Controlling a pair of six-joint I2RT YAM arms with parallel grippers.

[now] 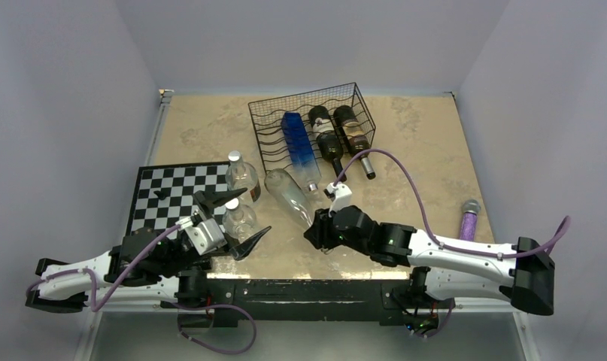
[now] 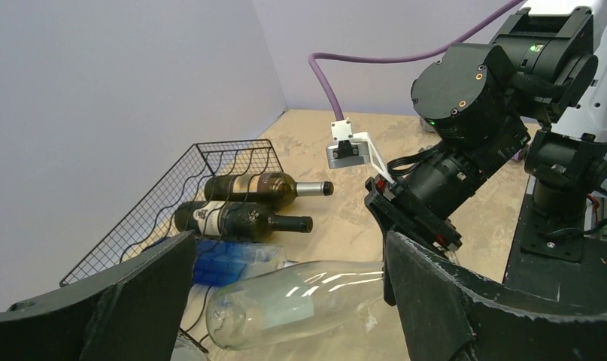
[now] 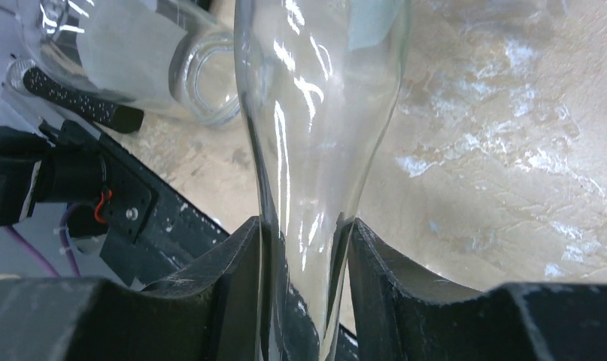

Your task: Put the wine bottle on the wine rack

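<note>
The clear bottle will next be carried outward by the robot's right gripper, base first, into the rack's empty slot (image 1: 270,140) by the blue bottle and released there.
The clear glass wine bottle (image 1: 287,195) lies at a slant in front of the wine rack (image 1: 270,128), its base toward the rack. My right gripper (image 1: 315,229) is shut on the bottle's neck; in the right wrist view both fingers (image 3: 232,263) press the glass (image 3: 323,113). The black wire rack (image 2: 157,195) holds two dark wine bottles (image 1: 341,135) and a blue bottle (image 1: 298,147). My left gripper (image 1: 236,219) stands open at the chessboard's right edge. In the left wrist view the clear glass wine bottle (image 2: 285,301) shows beyond its fingers (image 2: 435,301).
A black-and-white chessboard (image 1: 165,192) lies at the left with a small dark piece on it. Two other clear glass bottles (image 1: 241,174) (image 1: 238,218) stand at its right edge, the nearer one between my left fingers from above. A purple microphone (image 1: 468,218) lies at the right. Walls enclose the table.
</note>
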